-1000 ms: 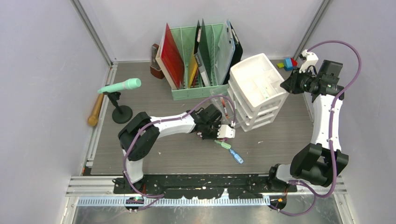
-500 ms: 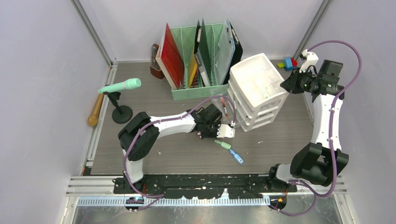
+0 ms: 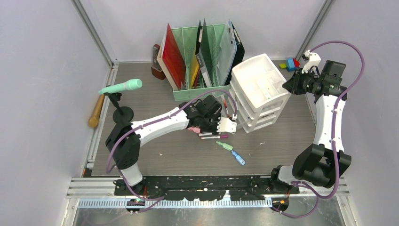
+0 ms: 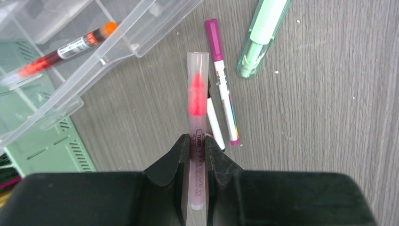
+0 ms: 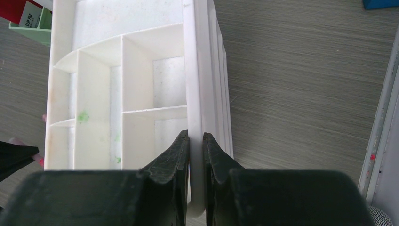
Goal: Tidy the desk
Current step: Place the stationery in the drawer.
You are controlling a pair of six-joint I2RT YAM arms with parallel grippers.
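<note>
The drawer stands open with an orange-red pen in it. My left gripper next rises outward, turns above the drawer and releases the highlighter beside that pen [image 3: 229, 106].
My left gripper [image 4: 197, 141] is shut on a pink highlighter [image 4: 197, 99], which points to the right just above the desk [image 3: 179, 155]. Beside it lie a purple-capped marker [image 4: 223, 80], a white pen [image 4: 214, 125] partly hidden behind the highlighter, and a green highlighter [image 4: 261, 37]. A blue pen [image 3: 238, 157] rests further toward the front. A clear drawer [image 4: 117, 42] stands pulled out, with an orange-red pen [image 4: 66, 49] inside. My right gripper [image 5: 196, 136] is shut on the rim of the white drawer unit [image 5: 155, 80] at its top tray.
A mint-green file rack [image 3: 200, 56] with folders stands at the back. A microphone on a stand [image 3: 121, 87] and a wooden stick [image 3: 96, 110] are at the left. Coloured blocks [image 3: 291, 63] sit in the back right corner.
My left gripper has closed on the pink highlighter and pulled back up and to the left with it, uncovering two pens on the desk. The right arm has not moved.
</note>
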